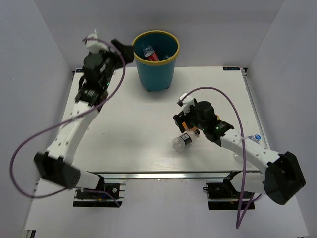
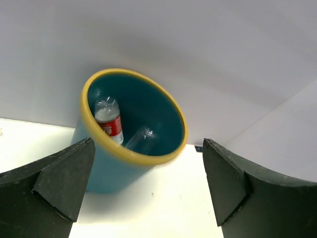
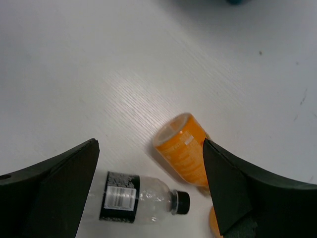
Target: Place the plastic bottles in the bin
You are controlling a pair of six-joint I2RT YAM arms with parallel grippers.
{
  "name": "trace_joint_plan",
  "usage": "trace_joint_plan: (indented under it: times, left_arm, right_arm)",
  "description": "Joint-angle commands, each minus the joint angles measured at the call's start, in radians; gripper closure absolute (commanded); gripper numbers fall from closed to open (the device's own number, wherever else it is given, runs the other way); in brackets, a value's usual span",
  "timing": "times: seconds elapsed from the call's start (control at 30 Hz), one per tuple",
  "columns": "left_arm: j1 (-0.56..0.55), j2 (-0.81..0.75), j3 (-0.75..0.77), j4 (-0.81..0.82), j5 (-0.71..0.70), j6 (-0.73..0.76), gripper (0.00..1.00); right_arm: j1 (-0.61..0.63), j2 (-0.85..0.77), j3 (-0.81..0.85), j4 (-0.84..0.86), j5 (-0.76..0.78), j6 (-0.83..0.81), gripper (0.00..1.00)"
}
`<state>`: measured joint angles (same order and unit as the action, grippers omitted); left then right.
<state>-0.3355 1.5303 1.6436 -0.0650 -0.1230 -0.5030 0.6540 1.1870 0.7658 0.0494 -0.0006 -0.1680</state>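
Observation:
The right gripper lowers its open fingers astride the orange bottle below, at its base end [image 1: 185, 126] [image 3: 178, 140], and closes next. That end of the orange bottle is clear of the dark-label bottle.
The teal bin [image 1: 156, 69] with a yellow rim stands at the back of the table. Inside it lie a red-label bottle [image 2: 111, 122] and a clear bottle [image 2: 140, 138]. My left gripper [image 1: 125, 51] is open and empty, held high just left of the bin's rim [image 2: 130, 154]. On the table, a clear bottle with a dark label [image 3: 130, 198] lies beside an orange bottle [image 3: 184, 148]. My right gripper [image 3: 151, 191] hovers open over the two. A sliver of a second orange bottle [image 3: 213, 221] shows by the right finger. In the top view the dark-label bottle [image 1: 183, 141] lies just below the right gripper [image 1: 185, 127].
A clear bottle with a blue cap [image 1: 254, 139] lies near the table's right edge, beside the right forearm. White walls enclose the table on three sides. Purple cables loop off both arms.

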Motion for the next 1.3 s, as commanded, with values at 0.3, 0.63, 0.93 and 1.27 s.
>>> trace_joint_plan:
  times: [0.3,0.63,0.93,1.27]
  left_arm:
    - [0.001,-0.631,-0.873,-0.03,-0.297,-0.16,0.02]
    - [0.003,-0.703,-0.935,-0.157,-0.484,-0.187,0.02]
    - [0.003,-0.725,-0.969,-0.15,-0.555,-0.2,0.02]
    - [0.003,-0.722,-0.979,-0.153,-0.596,-0.212,0.02]
  right_arm:
    - [-0.074,0.275,0.187,-0.233,0.12,-0.442,0.11]
    - [-0.149,0.528,0.337,-0.353,0.022,-0.479,0.11]
    - [-0.168,0.68,0.498,-0.398,-0.004,-0.384,0.37]
    - [-0.166,0.493,0.73,-0.257,-0.112,-0.321,0.54]
